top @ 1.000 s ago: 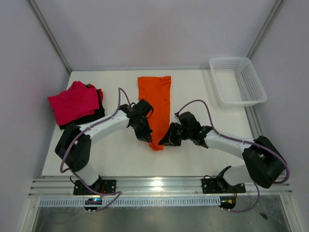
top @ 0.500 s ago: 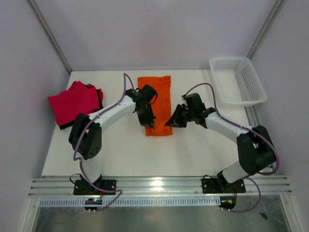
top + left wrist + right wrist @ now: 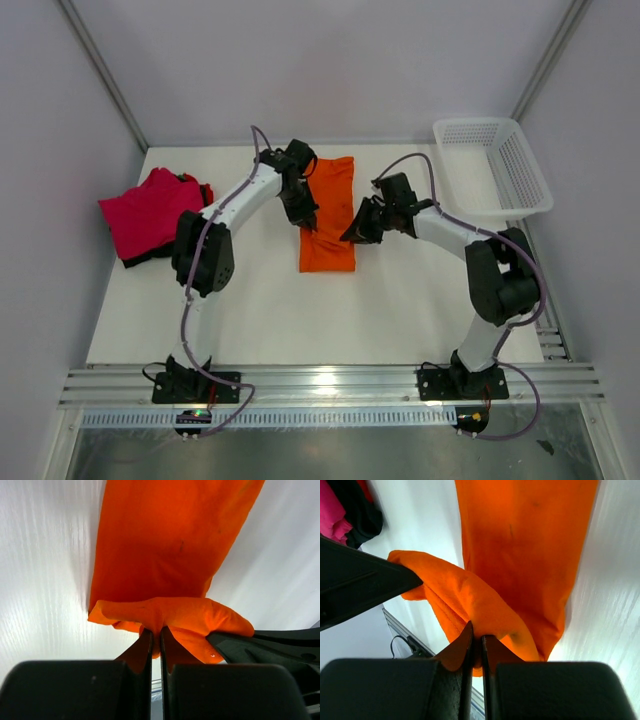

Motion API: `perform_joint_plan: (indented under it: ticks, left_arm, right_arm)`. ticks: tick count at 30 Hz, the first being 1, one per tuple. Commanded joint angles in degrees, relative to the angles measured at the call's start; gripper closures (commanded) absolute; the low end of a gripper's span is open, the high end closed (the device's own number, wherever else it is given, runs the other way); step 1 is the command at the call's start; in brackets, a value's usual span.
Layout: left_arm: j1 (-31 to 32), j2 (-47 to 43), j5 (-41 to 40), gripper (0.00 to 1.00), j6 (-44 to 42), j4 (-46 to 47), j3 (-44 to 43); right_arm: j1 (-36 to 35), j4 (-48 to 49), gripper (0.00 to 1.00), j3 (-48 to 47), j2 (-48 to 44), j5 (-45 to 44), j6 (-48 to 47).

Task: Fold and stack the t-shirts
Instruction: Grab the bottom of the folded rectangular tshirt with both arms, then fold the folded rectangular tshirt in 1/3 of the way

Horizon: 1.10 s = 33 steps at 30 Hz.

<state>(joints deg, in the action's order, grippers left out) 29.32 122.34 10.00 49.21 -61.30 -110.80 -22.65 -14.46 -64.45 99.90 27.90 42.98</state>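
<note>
The t-shirt's doubled-back end hangs lifted, so the robot's right gripper should move a little outward and down onto the t-shirt's flat orange strip beyond the rolled hem to release that end.
The orange t-shirt lies as a long strip in the middle of the table, its near end lifted and doubled back over itself. My left gripper is shut on its left corner, seen in the left wrist view. My right gripper is shut on its right corner, seen in the right wrist view. The orange cloth stretches away from both grippers. The magenta-pink t-shirt lies on the black t-shirt at the far left.
A white mesh basket stands at the back right corner. The pink and black cloth shows in the right wrist view. Metal rails run along the table's near edge.
Both grippers have carried the shirt's near end away from the bases toward the back, folding it over the rest. The orange strip now looks shorter.
</note>
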Motion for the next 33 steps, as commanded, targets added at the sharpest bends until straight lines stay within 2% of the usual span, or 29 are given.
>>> perform_joint_plan:
  ticks: [1, 5, 11, 33]
  left_arm:
    - [-2.51, 4.11, 1.77, 1.0, -3.07, -3.03, -6.34]
    - [-4.79, 8.25, 3.45, 1.0, -3.95, -3.92, -11.7]
    - [-6.29, 11.42, 4.5, 1.0, -5.53, -2.6, -14.53]
    - [-8.14, 14.68, 7.4, 0.99, -9.13, -1.54, -13.83]
  right_arm:
    - [1.56, -1.71, 0.97, -4.45, 2.84, 1.1, -2.73]
    - [2.87, -2.76, 0.97, -9.54, 6.79, 1.98, -3.34]
    - [4.02, -4.44, 0.97, -14.74, 11.72, 2.07, -4.05]
    - [4.2, -3.74, 0.97, -14.3, 14.71, -0.04, -3.17]
